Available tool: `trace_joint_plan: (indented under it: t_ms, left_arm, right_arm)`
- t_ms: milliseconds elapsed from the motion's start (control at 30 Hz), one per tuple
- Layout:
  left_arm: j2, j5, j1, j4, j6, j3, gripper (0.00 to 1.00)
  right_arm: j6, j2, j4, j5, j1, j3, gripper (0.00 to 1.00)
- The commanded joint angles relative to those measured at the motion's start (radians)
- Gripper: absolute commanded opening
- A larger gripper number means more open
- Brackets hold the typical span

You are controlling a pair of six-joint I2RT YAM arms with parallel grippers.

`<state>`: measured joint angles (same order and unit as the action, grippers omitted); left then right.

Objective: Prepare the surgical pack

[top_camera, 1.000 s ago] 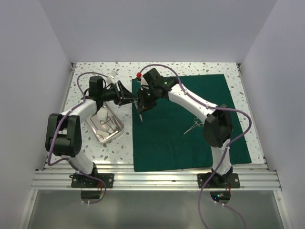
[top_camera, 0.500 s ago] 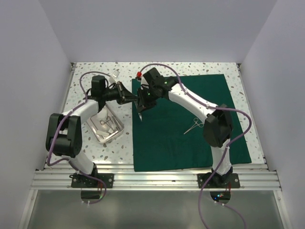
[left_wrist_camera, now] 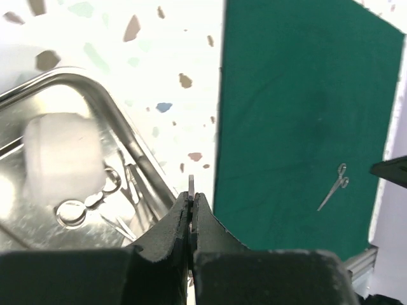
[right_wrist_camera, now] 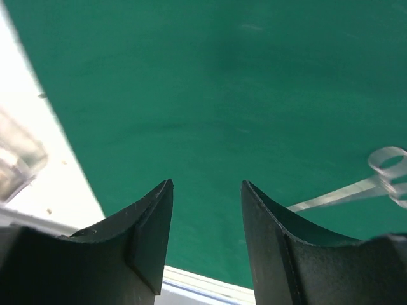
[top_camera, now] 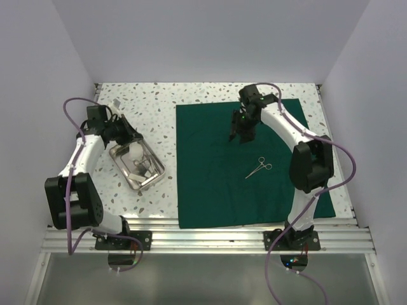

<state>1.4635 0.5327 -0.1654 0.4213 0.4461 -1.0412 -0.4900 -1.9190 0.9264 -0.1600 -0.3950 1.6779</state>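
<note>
My right gripper needs to go down and back toward its base next. It should turn to straddle the thin stems of the forceps beside the rings, because they lie at an angle to its open fingers.
The dark green drape point(top_camera: 216, 190) lies flat on the right half of the table. One pair of steel forceps point(top_camera: 257, 167) rests on it. Left of it stands the metal tray point(top_camera: 159, 173), with a white gauze pad point(top_camera: 135, 152) and ringed steel instruments point(left_wrist_camera: 82, 206) inside. My left gripper point(top_camera: 127, 135) hangs over the tray's far corner. In the left wrist view the gripper point(left_wrist_camera: 191, 197) is shut on a thin steel instrument point(left_wrist_camera: 191, 184) whose tip pokes out between the fingers. My right gripper point(top_camera: 236, 136) hovers over the drape, open and empty point(right_wrist_camera: 206, 184), with the forceps point(right_wrist_camera: 369, 184) to its right.
The speckled tabletop point(top_camera: 159, 101) is boxed in by white walls on three sides. An aluminium rail point(top_camera: 210, 238) runs along the front edge by both arm bases. Purple cables loop from each arm.
The grippers met at the drape's left edge, where the left shut on the thin instrument. The right let go and swung right over the drape. The left carried it back over the tray.
</note>
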Motion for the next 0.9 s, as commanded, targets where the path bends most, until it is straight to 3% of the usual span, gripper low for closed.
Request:
trace_joint_plan:
  t_ms: [0,267,300,367,400,500,867]
  left_arm:
    - [0.011,-0.105,-0.028,0.096,-0.049,-0.013,0.00]
    - [0.132,-0.099,-0.028,0.033,-0.024,0.047,0.01]
    - [0.142,-0.102,-0.028,0.027,-0.023,0.052,0.12]
    - [0.152,-0.096,-0.029,0.013,-0.026,0.049,0.20]
    - [0.156,-0.096,-0.029,0.013,-0.029,0.043,0.29]
    - [0.166,-0.091,-0.029,0.025,-0.043,0.015,0.39]
    - [0.126,-0.122,0.092,0.073,-0.044,-0.091,0.44]
  right_arm:
    - [-0.051,0.075,0.083,0.051,0.014,-0.046,0.51]
    - [-0.214,0.100,0.170,0.119,0.110,-0.196,0.45]
    - [-0.237,0.106,0.160,0.120,0.114,-0.213,0.45]
    - [-0.304,0.117,0.134,0.148,0.117,-0.250,0.45]
    - [-0.321,0.118,0.126,0.154,0.120,-0.259,0.45]
    - [-0.344,0.110,0.124,0.221,0.131,-0.280,0.45]
    - [-0.369,0.110,0.028,0.203,0.166,-0.411,0.36]
